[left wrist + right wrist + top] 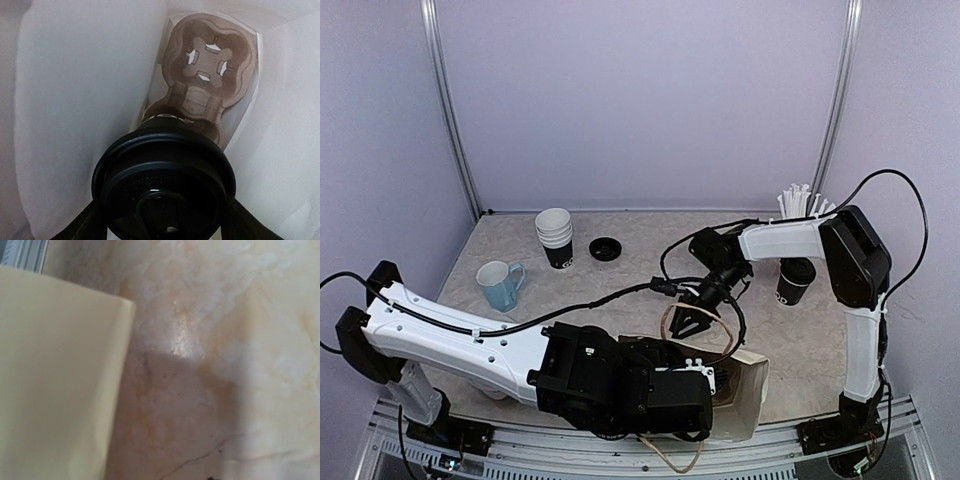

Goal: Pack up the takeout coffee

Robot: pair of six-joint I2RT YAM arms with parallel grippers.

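My left gripper lowers the cup into the tray's near pocket (204, 127) next, pushes outward with the bag and releases, because the bag overhangs the table's edge.
My left gripper (165, 225) is deep inside a cream paper bag (748, 392) and is shut on a black lidded coffee cup (162, 185), with one dark finger (82, 227) on each side of it. The cup hangs over the near pocket of the brown pulp carrier tray (207, 70), which lies on the bag's floor. I cannot tell if the cup touches the tray. A second lidded black cup (796, 280) stands on the table at the right. My right gripper (688, 326) is at the bag's brown handle loop (725, 318) but is open and does not hold it. Its fingers are out of the right wrist view.
A black cup of white straws (800, 205) stands at the back right. A stack of lidless cups (555, 236), a loose black lid (606, 248) and a blue mug (500, 284) stand at the back left. The bag's wall (55, 380) shows beside the marble tabletop (225, 340).
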